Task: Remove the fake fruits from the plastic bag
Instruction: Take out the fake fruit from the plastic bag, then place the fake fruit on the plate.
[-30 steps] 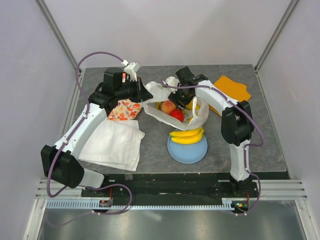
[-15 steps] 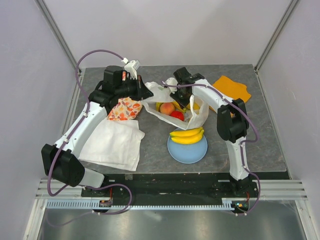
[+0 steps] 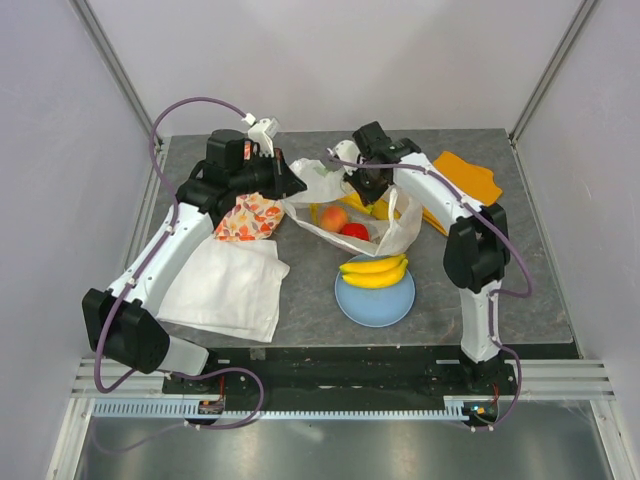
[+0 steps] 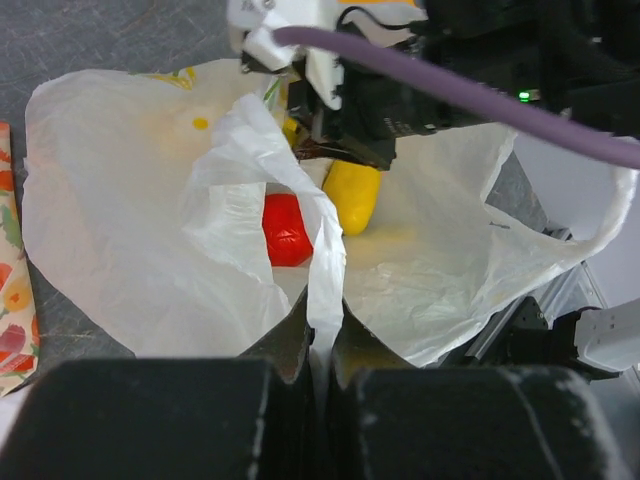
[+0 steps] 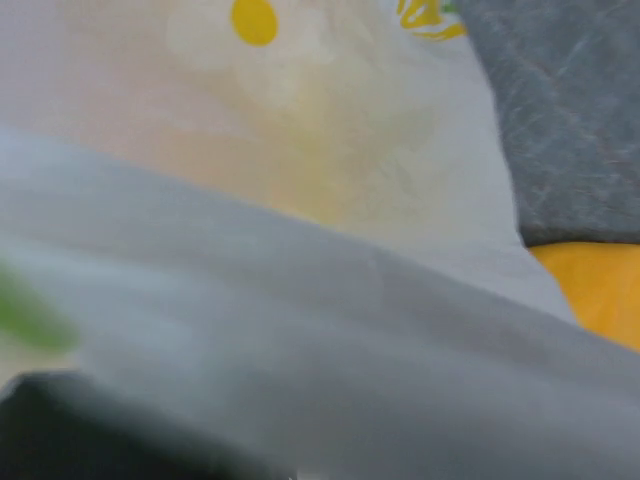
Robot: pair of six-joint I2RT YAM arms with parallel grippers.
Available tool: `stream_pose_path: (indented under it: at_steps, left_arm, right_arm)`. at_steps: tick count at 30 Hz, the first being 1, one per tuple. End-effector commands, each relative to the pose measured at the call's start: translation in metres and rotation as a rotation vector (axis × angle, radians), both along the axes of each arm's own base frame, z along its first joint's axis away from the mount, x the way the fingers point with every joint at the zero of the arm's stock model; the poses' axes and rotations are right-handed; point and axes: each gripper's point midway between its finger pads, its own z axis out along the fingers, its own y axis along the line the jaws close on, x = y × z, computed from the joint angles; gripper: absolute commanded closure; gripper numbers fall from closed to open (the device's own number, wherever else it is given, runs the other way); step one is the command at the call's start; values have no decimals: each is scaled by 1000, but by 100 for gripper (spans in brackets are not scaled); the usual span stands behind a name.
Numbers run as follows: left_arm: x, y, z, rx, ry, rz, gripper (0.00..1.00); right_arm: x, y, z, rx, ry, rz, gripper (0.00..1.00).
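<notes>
The robot's right gripper should next rise from where it is, move back and come down over the plate's bare near part to release there, as that part lies back from the bag (image 3: 400,232).
The white plastic bag (image 3: 400,232) lies open at mid-table. My left gripper (image 3: 292,184) is shut on the bag's left rim (image 4: 326,300) and holds the mouth up. Inside lie a peach (image 3: 333,217), a red fruit (image 3: 354,231) (image 4: 285,230) and a yellow fruit (image 3: 381,208) (image 4: 352,195). My right gripper (image 3: 369,193) reaches down into the bag right over the yellow fruit. Its fingers are hidden there, and bag plastic (image 5: 330,330) blurs the right wrist view. A bunch of bananas (image 3: 375,271) rests on the light-blue plate (image 3: 375,303).
A floral cloth (image 3: 250,218) and a folded white cloth (image 3: 230,287) lie left of the bag, under my left arm. An orange cloth (image 3: 468,178) sits at the back right. The plate is just in front of the bag.
My right gripper rose a little and closed inside the bag's mouth, and the bag's walls moved with it. The left arm stayed put, still pinching the rim.
</notes>
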Motion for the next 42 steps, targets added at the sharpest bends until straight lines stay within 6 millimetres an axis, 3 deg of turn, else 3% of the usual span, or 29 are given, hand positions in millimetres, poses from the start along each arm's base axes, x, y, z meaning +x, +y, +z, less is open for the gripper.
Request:
stream_pose_path:
  at_steps: [1,7,15,19,24,28,30,32,33,35,42]
  left_arm:
    - [7,-1,35,-26,-114,3,99]
    - [15,0,43,-26,-133,28,98]
    - [49,8,87,4,-266,115,98]
    - [61,6,86,19,-272,121,98]
    - [58,-2,72,-9,-217,90,98]
    - [55,-6,67,-19,-198,70,98]
    - [57,-6,66,-15,-200,71,98]
    - [58,-6,70,-15,-212,71,98]
    - [59,-6,69,-11,-215,74,98]
    - [59,-5,72,-9,-225,76,98]
    - [51,4,80,14,-268,89,98]
  right_arm:
    - [11,7,93,141,-217,-36,100]
    - [-5,9,144,243,-297,-26,100]
    - [-51,-13,165,221,-293,42,100]
    - [-86,-19,200,291,-361,113,100]
    - [-106,-32,240,328,-540,130,100]
    - [-141,-29,282,425,-626,241,100]
    - [-166,-16,282,443,-591,354,100]
    - [-188,-5,269,417,-527,474,100]
    - [-200,-7,250,386,-441,498,100]
    - [-215,-10,231,371,-353,526,100]
    - [-251,-30,150,293,-122,545,100]
